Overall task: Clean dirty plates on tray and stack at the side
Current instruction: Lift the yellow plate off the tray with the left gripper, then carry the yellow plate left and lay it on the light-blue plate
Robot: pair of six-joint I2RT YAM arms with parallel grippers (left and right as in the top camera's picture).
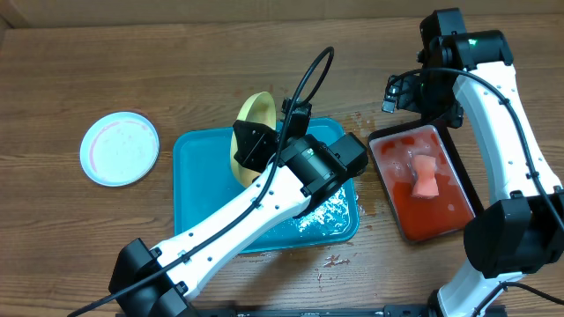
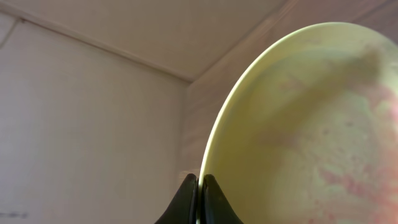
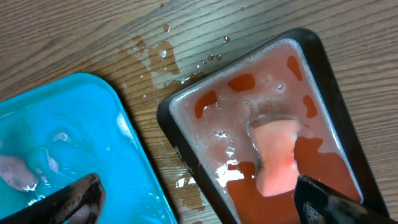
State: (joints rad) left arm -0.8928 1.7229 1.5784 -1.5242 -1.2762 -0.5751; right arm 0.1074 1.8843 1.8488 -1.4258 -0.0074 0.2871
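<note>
The light blue plate (image 1: 119,148) is lying flat beside the tray. Next, I will swing my left gripper over it, tip the yellow plate (image 1: 256,109) level, go down and let go of the yellow plate's rim.
A pale yellow plate (image 1: 256,109) is lifted on edge above the turquoise tray (image 1: 201,180), with my left gripper (image 1: 253,143) shut on its rim. In the left wrist view the plate (image 2: 298,124) fills the right side, smeared faintly red, its rim pinched in the left gripper (image 2: 199,186). A white plate with a light blue rim (image 1: 119,148) lies flat on the table, left of the tray. My right gripper (image 3: 205,205) stands open and empty, high over the gap between the tray (image 3: 62,137) and the black tray; from overhead the right gripper (image 1: 398,95) is at the black tray's far left corner.
A black tray (image 1: 381,150) of red liquid holds a pink sponge (image 1: 426,176) right of the turquoise tray. Foam and water lie in the turquoise tray's near right corner (image 1: 328,211). Drops wet the wood (image 3: 158,53) between the trays.
</note>
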